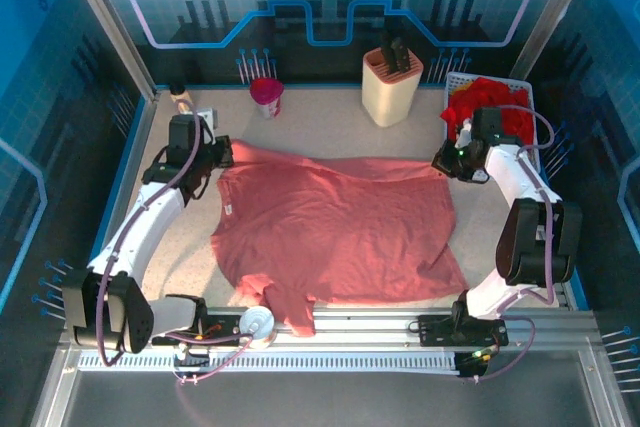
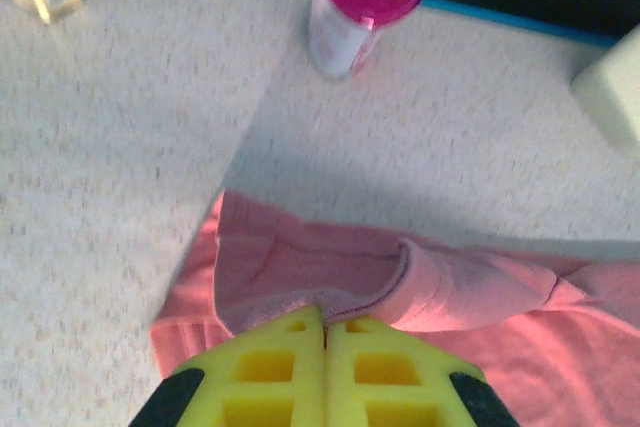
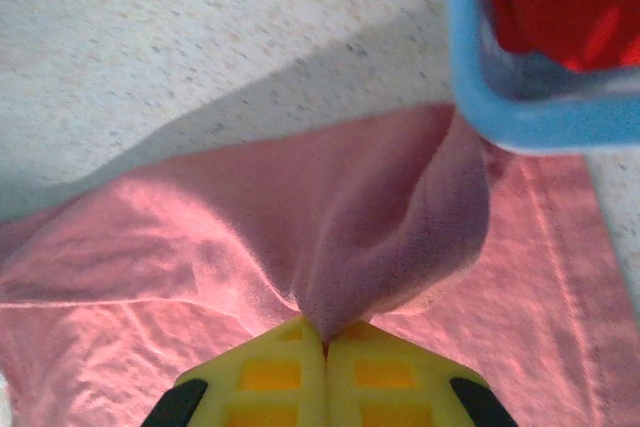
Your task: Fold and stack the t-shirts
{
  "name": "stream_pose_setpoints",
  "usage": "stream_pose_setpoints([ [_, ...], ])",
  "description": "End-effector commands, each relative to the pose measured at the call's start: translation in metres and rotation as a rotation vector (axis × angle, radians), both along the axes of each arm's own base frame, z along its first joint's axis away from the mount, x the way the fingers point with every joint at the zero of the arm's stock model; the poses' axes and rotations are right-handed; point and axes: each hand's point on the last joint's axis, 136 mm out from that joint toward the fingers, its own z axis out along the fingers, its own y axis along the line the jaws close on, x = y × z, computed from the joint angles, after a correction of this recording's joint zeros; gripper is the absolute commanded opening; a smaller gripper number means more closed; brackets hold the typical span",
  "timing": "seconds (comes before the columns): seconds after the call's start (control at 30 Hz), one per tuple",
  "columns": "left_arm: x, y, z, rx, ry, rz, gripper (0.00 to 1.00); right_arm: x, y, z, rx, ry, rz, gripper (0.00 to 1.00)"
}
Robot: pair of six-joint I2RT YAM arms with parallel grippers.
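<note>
The far part of the t-shirt is only partway folded over the t-shirt, so the left gripper will next move back and down toward the white tag (image 1: 228,209) to release the t-shirt's sleeve.
A salmon-pink t-shirt (image 1: 330,227) lies spread over the middle of the table. My left gripper (image 1: 222,155) is at its far left corner, shut on the hem (image 2: 340,299), with the yellow jaws pressed together. At the far right corner my right gripper (image 1: 447,163) pinches a raised fold of the same shirt (image 3: 400,237), jaws shut. More bright red t-shirts (image 1: 490,107) are heaped in the white mesh basket (image 1: 455,80) at the back right, its blue rim (image 3: 530,122) just beyond my right gripper.
A pink-lidded cup (image 1: 266,95) stands at the back left, also in the left wrist view (image 2: 358,7). A cream knife block (image 1: 392,85) stands at the back centre. A small bottle (image 1: 182,97) is in the far left corner. A tape roll (image 1: 257,324) lies by the front rail.
</note>
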Motion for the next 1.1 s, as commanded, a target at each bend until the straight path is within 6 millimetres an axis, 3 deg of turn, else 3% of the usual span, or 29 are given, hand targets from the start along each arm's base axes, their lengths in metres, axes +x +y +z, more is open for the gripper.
stream_pose_setpoints([
  [0.0,-0.024,-0.002,-0.018,-0.056,0.084,0.017,0.00,-0.013,-0.012,-0.005,-0.034,0.025,-0.014,0.00],
  [0.3,-0.056,-0.001,-0.031,-0.067,0.189,0.032,0.00,-0.034,-0.028,-0.019,-0.052,0.079,-0.043,0.00],
  [0.5,-0.074,0.001,-0.042,-0.058,0.256,0.038,0.00,-0.038,-0.024,-0.023,-0.035,0.091,-0.030,0.00],
  [0.97,-0.094,-0.009,-0.083,-0.042,0.389,0.029,0.00,-0.048,-0.030,-0.044,-0.076,0.152,-0.050,0.00],
  [1.07,-0.096,-0.007,-0.092,-0.031,0.440,0.042,0.13,-0.049,-0.031,-0.047,-0.078,0.162,-0.052,0.12],
])
